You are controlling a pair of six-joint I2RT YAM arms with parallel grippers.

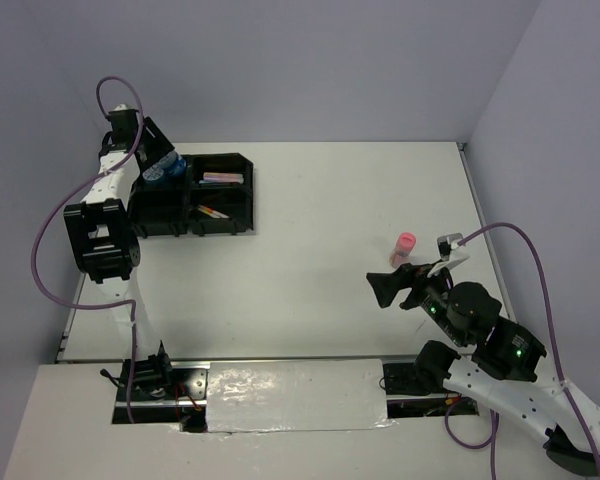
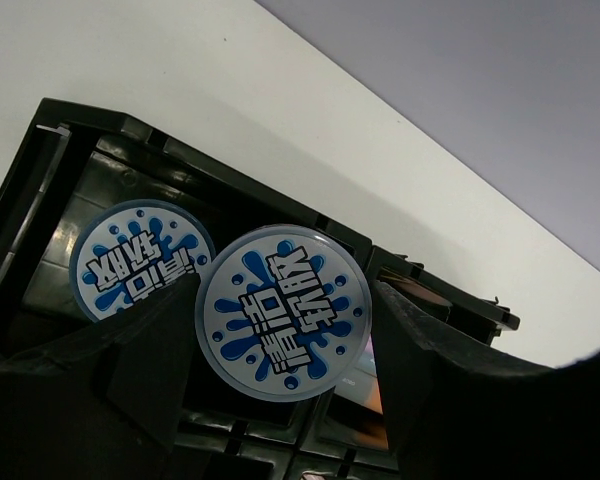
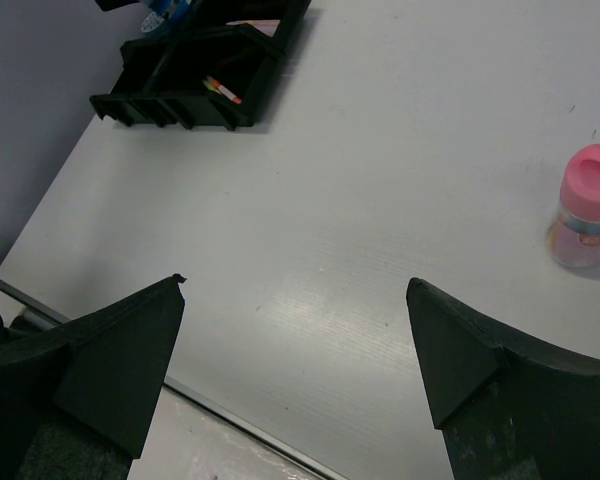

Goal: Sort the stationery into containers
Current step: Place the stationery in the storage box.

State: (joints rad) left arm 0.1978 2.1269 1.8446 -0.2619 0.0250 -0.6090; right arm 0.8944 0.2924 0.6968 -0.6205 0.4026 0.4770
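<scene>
My left gripper moves down into the section of the tray beside the matching tub next and releases the round blue tub (image 1: 165, 168), since the matching tub already lies there.
My left gripper (image 2: 287, 285) is shut on a round blue tub (image 2: 285, 312) with a splash-patterned lid, held over the black divided tray (image 2: 280, 190) at the table's far left. A second, matching tub (image 2: 130, 265) lies in the tray compartment just beside it. From above, the held tub (image 1: 165, 168) shows at the tray's (image 1: 242, 200) back left corner. The pink-capped bottle (image 1: 404, 248) stands upright on the table at the right. My right gripper (image 1: 385, 288) hovers open and empty just near-left of the bottle (image 3: 585, 205).
Thin markers (image 1: 212, 212) lie in the tray's front right compartment, and a pinkish flat item (image 1: 223, 178) lies in the back right one. The right wrist view shows the tray (image 3: 180, 105) far off at the upper left. Walls close the table at the back and both sides.
</scene>
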